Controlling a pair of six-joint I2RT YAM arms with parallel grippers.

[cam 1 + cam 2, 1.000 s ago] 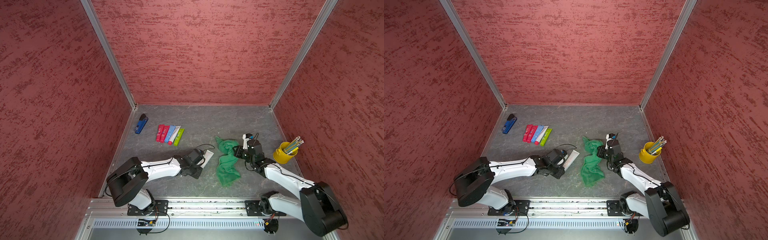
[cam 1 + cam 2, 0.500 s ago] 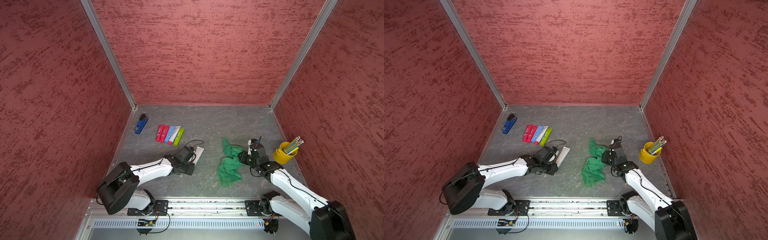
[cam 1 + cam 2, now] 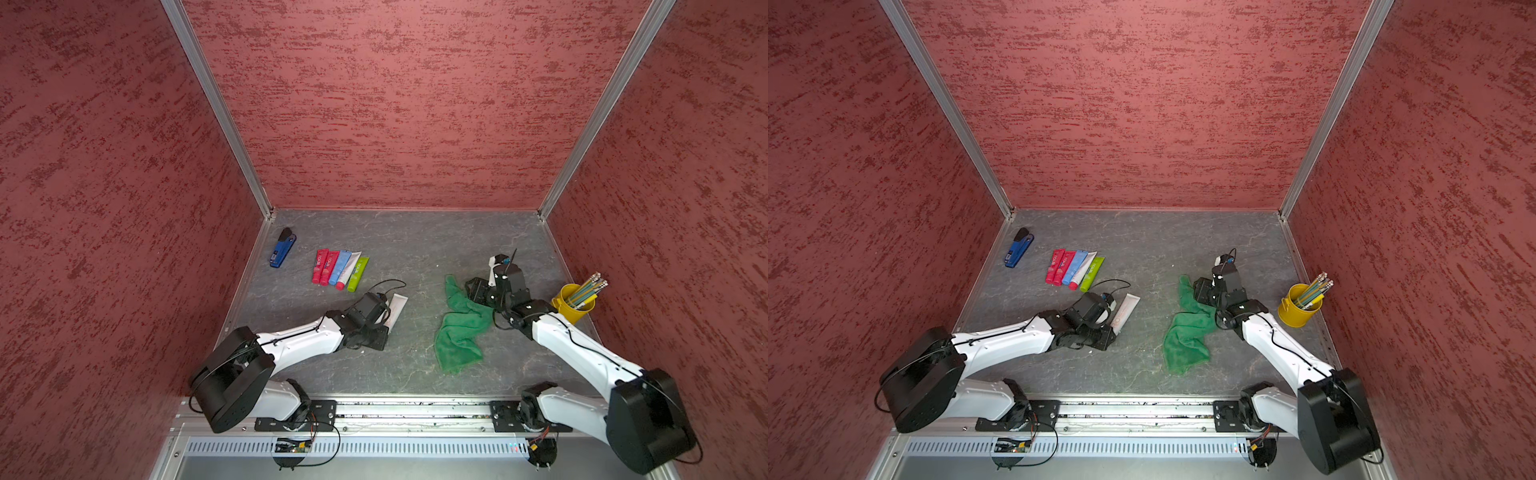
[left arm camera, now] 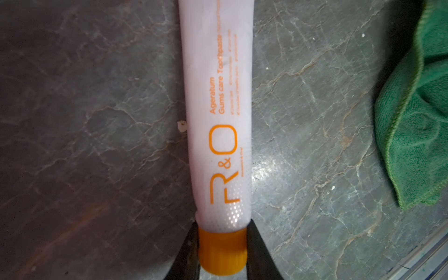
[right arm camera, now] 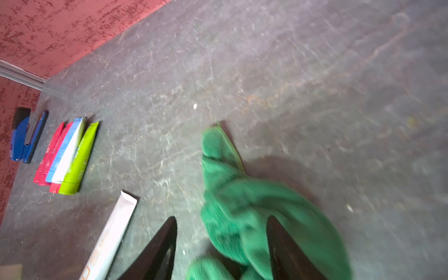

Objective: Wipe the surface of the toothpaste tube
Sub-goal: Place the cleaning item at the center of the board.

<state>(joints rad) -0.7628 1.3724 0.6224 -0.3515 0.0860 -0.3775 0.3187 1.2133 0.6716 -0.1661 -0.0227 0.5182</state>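
The white tube [image 4: 218, 109] in my left gripper needs to move outward next. I need to release it beside the row's green end tube, because bare floor lies outward of my gripper.
The white toothpaste tube [image 4: 218, 109] with orange lettering lies flat on the grey floor, left of centre in both top views [image 3: 395, 309] [image 3: 1126, 311]. My left gripper [image 4: 221, 244] is shut on its orange cap [image 4: 221, 252], one finger on each side. The crumpled green cloth [image 3: 461, 328] [image 3: 1187, 336] lies to the right of the tube, apart from it. My right gripper [image 5: 221, 217] stands open at the cloth's far end [image 3: 473, 291], with folds of the cloth [image 5: 242, 206] between and under its fingers.
A row of several coloured tubes [image 3: 338, 270] and a blue stapler [image 3: 282, 253] lie at the back left. A yellow cup of pencils [image 3: 575, 301] stands by the right wall, close to my right arm. Red walls close in three sides.
The right gripper has gone from shut to open and risen a little. The left gripper has drawn the toothpaste tube a little to the left.
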